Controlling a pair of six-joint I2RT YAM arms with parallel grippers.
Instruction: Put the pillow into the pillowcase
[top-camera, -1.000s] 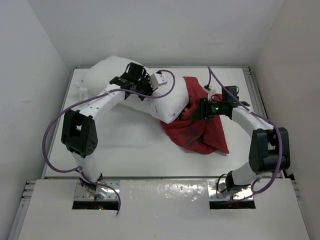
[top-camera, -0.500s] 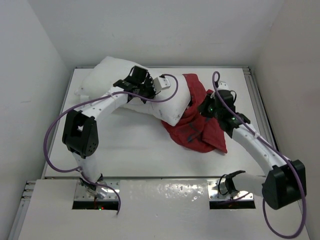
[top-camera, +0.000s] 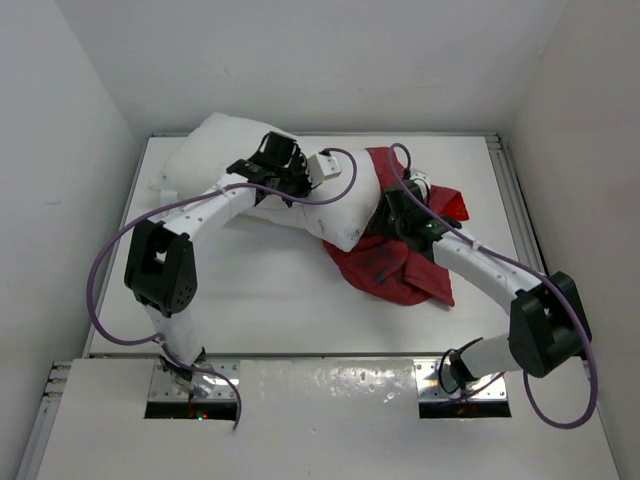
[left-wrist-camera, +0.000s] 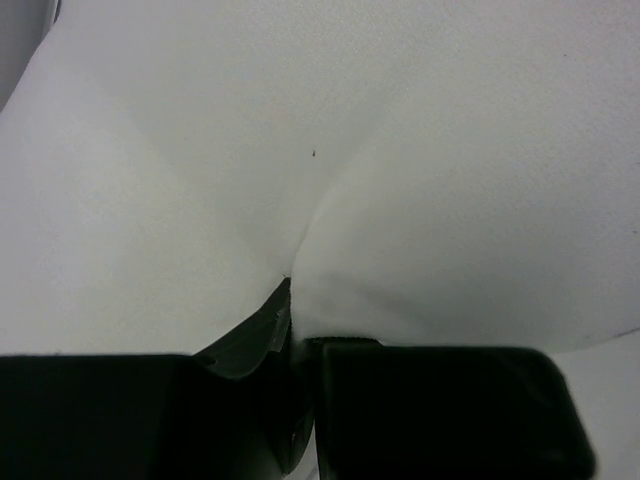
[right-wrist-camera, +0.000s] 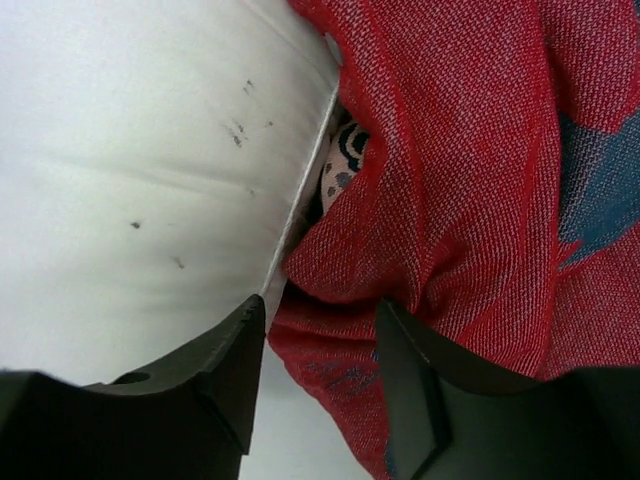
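Note:
I will lower my right gripper next, move it outward along the pillow and close it on that red fold (right-wrist-camera: 338, 285) at the pillowcase's edge.
The white pillow (top-camera: 215, 150) lies across the back left of the table, its right end against the crumpled red pillowcase (top-camera: 405, 275). My left gripper (top-camera: 290, 182) is shut on a pinched fold of the pillow (left-wrist-camera: 400, 180), which fills the left wrist view. My right gripper (top-camera: 385, 222) is open at the seam where pillow and case meet. In the right wrist view the pillow (right-wrist-camera: 130, 170) is on the left and the pillowcase (right-wrist-camera: 470, 190) on the right. My right gripper (right-wrist-camera: 315, 345) has its jaws apart, with red fabric between them.
The white table (top-camera: 250, 290) is walled in white on the left, back and right. A metal rail (top-camera: 510, 180) runs along the right edge. Purple cables (top-camera: 100, 270) loop from both arms.
My right arm has shifted a little left and turned, keeping its gripper near the pillow's end by the red case. The case has bunched up by its wrist. The left gripper has stayed put.

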